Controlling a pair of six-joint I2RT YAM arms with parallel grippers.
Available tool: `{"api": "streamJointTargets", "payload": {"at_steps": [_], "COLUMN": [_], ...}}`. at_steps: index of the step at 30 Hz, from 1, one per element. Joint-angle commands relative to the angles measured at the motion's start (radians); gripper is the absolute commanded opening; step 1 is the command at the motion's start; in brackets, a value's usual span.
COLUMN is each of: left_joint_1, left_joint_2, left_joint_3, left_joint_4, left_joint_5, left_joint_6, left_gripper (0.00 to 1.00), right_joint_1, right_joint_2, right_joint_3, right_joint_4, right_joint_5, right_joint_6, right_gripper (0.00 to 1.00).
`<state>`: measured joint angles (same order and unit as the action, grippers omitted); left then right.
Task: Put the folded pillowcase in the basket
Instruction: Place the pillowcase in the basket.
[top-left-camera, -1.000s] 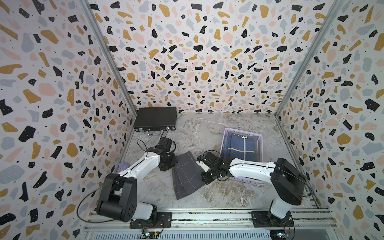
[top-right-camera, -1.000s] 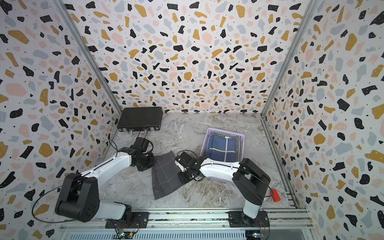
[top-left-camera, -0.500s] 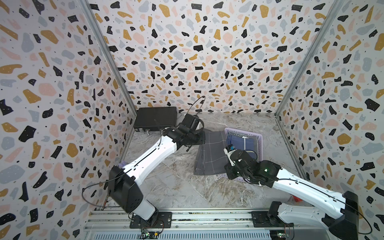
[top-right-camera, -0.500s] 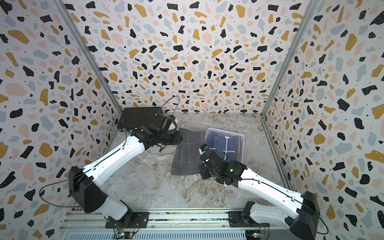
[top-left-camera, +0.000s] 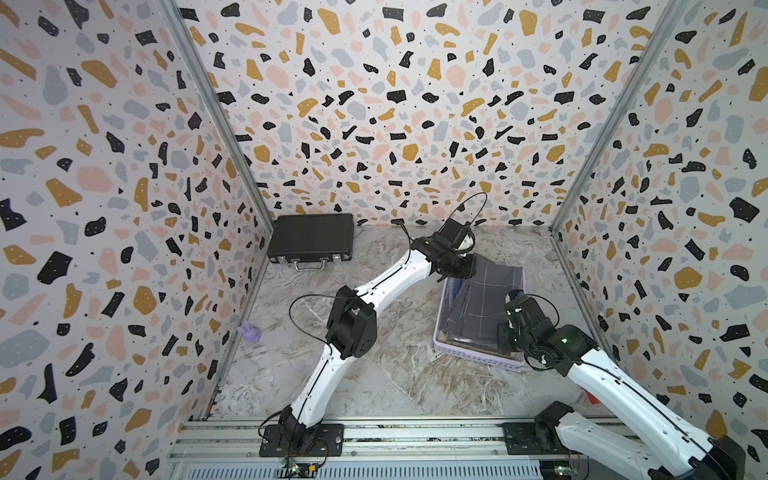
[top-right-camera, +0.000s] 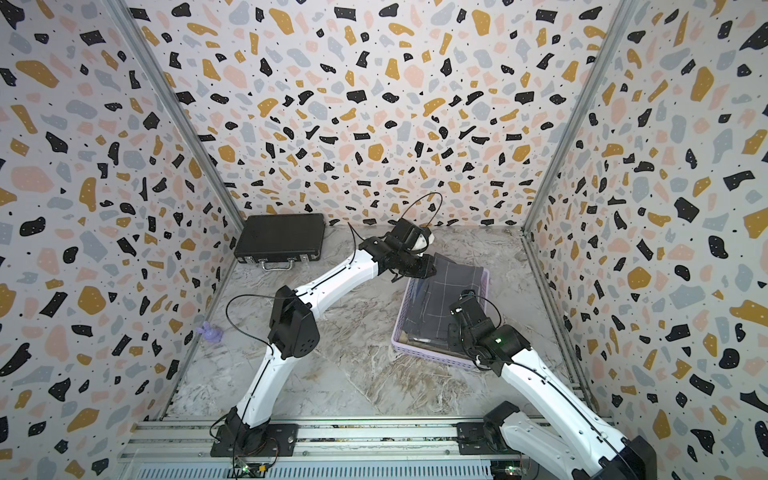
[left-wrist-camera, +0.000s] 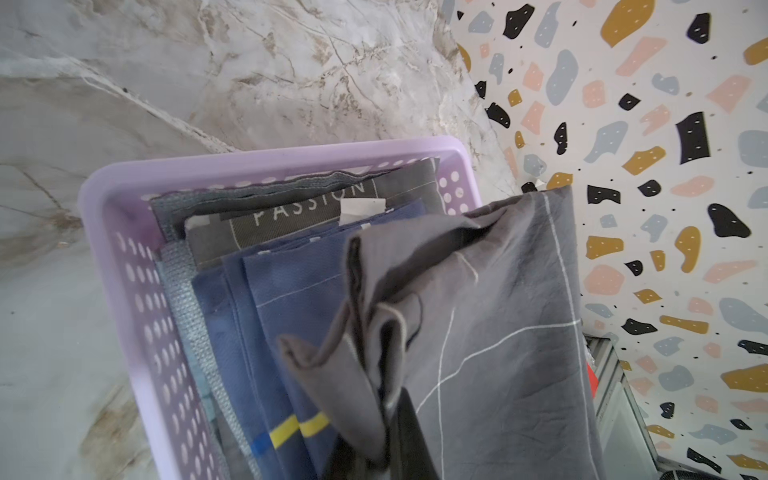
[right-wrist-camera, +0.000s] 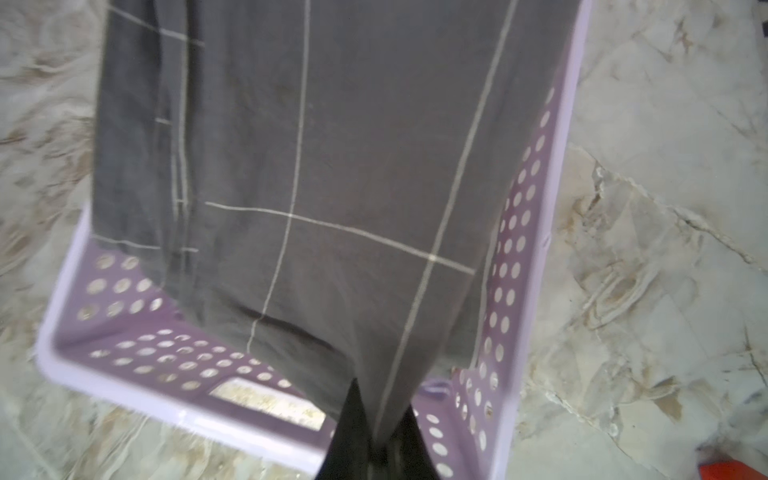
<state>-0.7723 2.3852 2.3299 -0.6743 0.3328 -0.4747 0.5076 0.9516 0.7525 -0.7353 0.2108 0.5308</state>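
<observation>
The basket's near end (top-left-camera: 493, 348) (right-wrist-camera: 438, 392) is open below my right gripper. I should lower the gripper into that end next and let go of the cloth's edge there.
The folded pillowcase (top-left-camera: 482, 299) (top-right-camera: 440, 291) is grey with thin white grid lines. It hangs stretched over the lavender basket (top-left-camera: 469, 353) (top-right-camera: 424, 352) at the right of the table. My left gripper (top-left-camera: 459, 267) (left-wrist-camera: 395, 436) is shut on its far corner, where the cloth (left-wrist-camera: 498, 332) bunches. At the near end my right gripper (top-left-camera: 505, 332) (right-wrist-camera: 380, 415) is shut on the other edge of the cloth (right-wrist-camera: 332, 166). Under it the basket's perforated wall (right-wrist-camera: 519, 249) and rim (left-wrist-camera: 291, 151) show. A navy cloth (left-wrist-camera: 282, 299) and a dark one lie inside.
A black briefcase (top-left-camera: 311, 243) lies at the back left against the wall. A small purple toy (top-left-camera: 249, 332) sits by the left wall. Something red (right-wrist-camera: 731, 469) lies on the table beside the basket. Patterned walls close in on three sides.
Both arms have carried the pillowcase from the front middle of the table back and to the right, until it hangs over the basket. Both grippers stayed shut on it.
</observation>
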Motion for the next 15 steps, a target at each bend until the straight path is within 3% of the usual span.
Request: {"api": "streamJointTargets", "payload": {"at_steps": [1,8,9,10,11,12,14,15], "left_joint_1": [0.008,0.031,0.036,0.039,0.041,0.046,0.048,0.048], "left_joint_2": [0.025,0.077,0.086,0.097,0.104,0.105,0.086,0.060], "left_joint_3": [0.072,0.089,0.093,0.099,0.105,0.106,0.090,0.068], "left_joint_4": [-0.004,-0.003,-0.003,-0.003,-0.003,-0.005,-0.007,-0.005], "left_joint_5": [-0.008,-0.028,-0.029,-0.025,-0.016,-0.007,-0.001,0.002], "left_joint_6": [-0.008,-0.005,-0.009,-0.010,-0.009,-0.006,0.008,0.019], "left_gripper": [0.00,0.00,0.05,0.30,0.47,0.66,0.92,1.00], "right_joint_1": [-0.080,-0.149,-0.152,-0.154,-0.155,-0.155,-0.155,-0.155], "right_joint_2": [0.065,0.151,0.163,0.169,0.168,0.157,0.115,0.080], "right_joint_3": [-0.035,-0.085,-0.082,-0.081,-0.081,-0.086,-0.097,-0.100], "right_joint_4": [0.058,0.161,0.162,0.163,0.160,0.159,0.146,0.133], "right_joint_5": [-0.077,-0.159,-0.162,-0.162,-0.167,-0.168,-0.162,-0.155], "right_joint_6": [-0.028,-0.032,-0.032,-0.032,-0.032,-0.032,-0.029,-0.028], "right_gripper": [0.00,0.00,0.00,0.00,0.05,0.20,0.36,0.44]}}
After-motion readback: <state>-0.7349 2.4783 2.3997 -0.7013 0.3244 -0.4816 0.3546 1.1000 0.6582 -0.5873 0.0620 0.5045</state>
